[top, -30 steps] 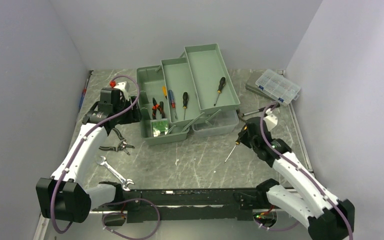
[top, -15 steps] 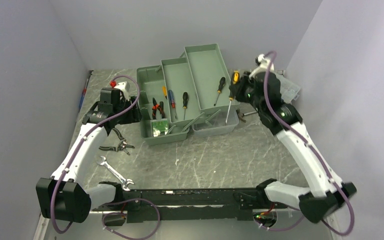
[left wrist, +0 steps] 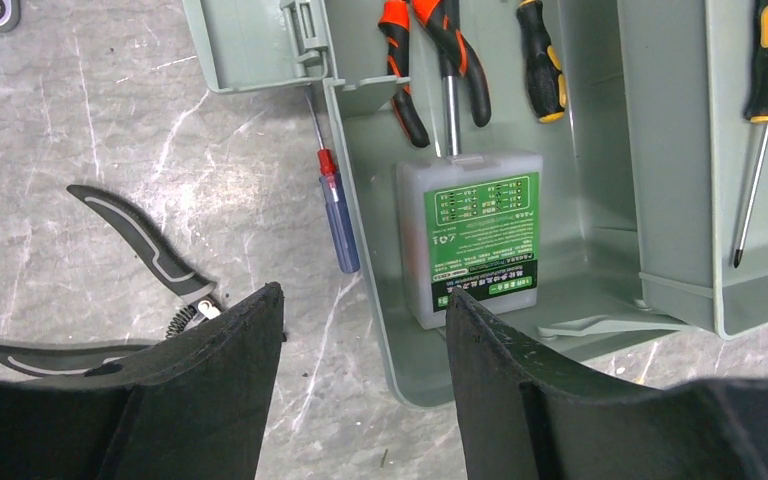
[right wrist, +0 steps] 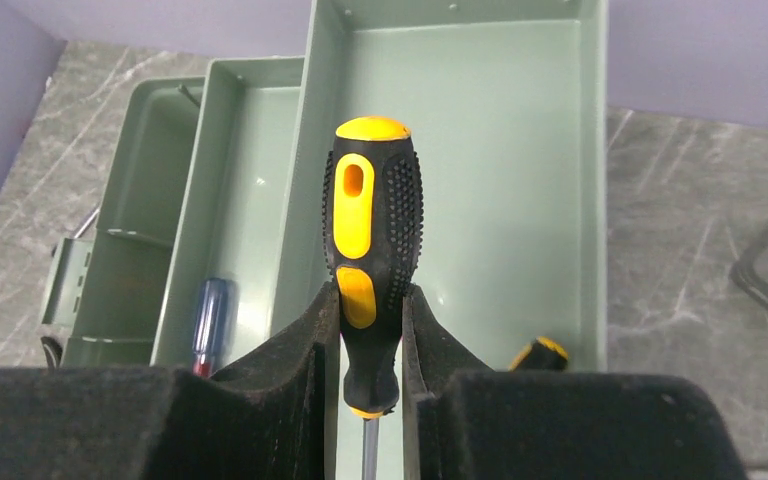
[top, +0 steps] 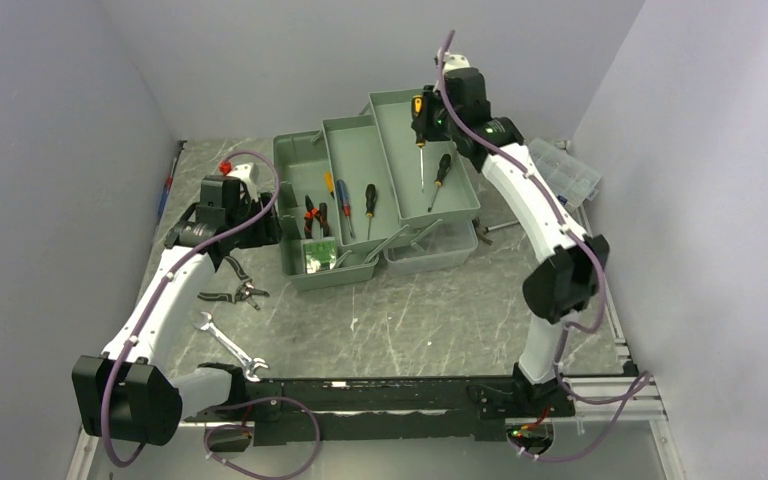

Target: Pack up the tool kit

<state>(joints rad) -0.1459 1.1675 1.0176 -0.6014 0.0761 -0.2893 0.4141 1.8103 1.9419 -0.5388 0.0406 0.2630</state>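
Note:
The blue handle (left wrist: 339, 222) lies close beside the toolbox, and the fingers of my left gripper come down onto it next.
The sage-green toolbox (top: 360, 160) stands open at the back, its trays fanned out. My right gripper (top: 422, 118) is shut on a black-and-yellow screwdriver (right wrist: 375, 220), held level over the top tray (right wrist: 490, 150) with the shaft pointing to the front. Another black-and-yellow screwdriver (top: 441, 172) lies in that tray. Red-handled pliers (left wrist: 430, 40), further screwdrivers (left wrist: 540, 60) and a green-labelled case (left wrist: 480, 240) lie in the box's base. My left gripper (left wrist: 360, 310) hovers open over the box's near left corner, holding nothing.
On the table left of the box lie a blue-and-red screwdriver (left wrist: 338, 215), black-handled pliers (top: 232, 290) and a silver wrench (top: 228, 345). A clear organizer box (top: 558, 172) sits at the back right. A blue screwdriver (top: 168, 185) lies by the left wall.
The right arm lifted the screwdriver from the table at front right and swung it up and back over the top tray. The left arm stayed put.

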